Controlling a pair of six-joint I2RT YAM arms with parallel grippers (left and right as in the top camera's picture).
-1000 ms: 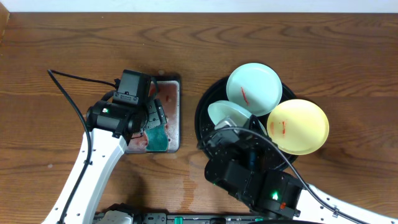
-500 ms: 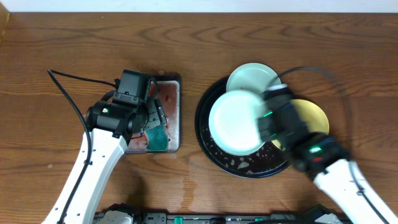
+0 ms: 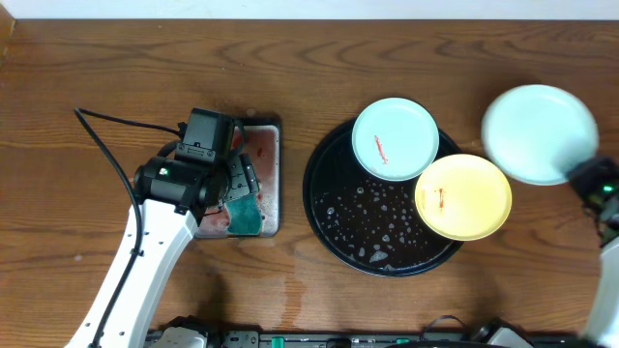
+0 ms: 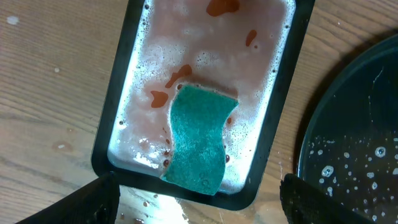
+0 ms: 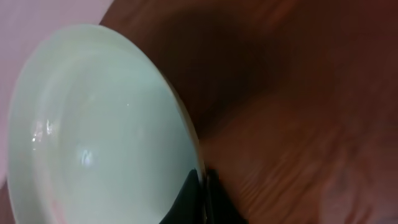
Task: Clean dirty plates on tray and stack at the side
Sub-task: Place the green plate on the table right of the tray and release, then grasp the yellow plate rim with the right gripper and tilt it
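The clean plate will go onto the empty wood (image 3: 551, 158) beside the yellow plate, as my right gripper will lower it, pull back slightly and set it down there.
The large black tray (image 3: 334, 208) holds a pale blue-white plate (image 3: 395, 138) with a red streak at its back and a pale yellow plate (image 3: 462, 196) with a red streak over its right rim. My right gripper (image 3: 583, 177) is shut on the rim of a clean pale blue-white plate (image 3: 538, 130), held above the table right of the tray; in the right wrist view the plate (image 5: 99, 137) fills the left and the fingers (image 5: 202, 196) pinch its edge. My left gripper (image 4: 199, 202) is open and empty, above a teal sponge (image 4: 199, 146).
A small rectangular black-rimmed tray (image 3: 274, 184) with pinkish foam and the teal sponge (image 3: 244, 213) sits left of the large tray. It also shows in the left wrist view (image 4: 118, 93). Water droplets dot the large tray's floor (image 3: 382, 227).
My right arm has lifted the clean plate off the tray and swung it to the right, past the tray's rim. The left arm has not moved.
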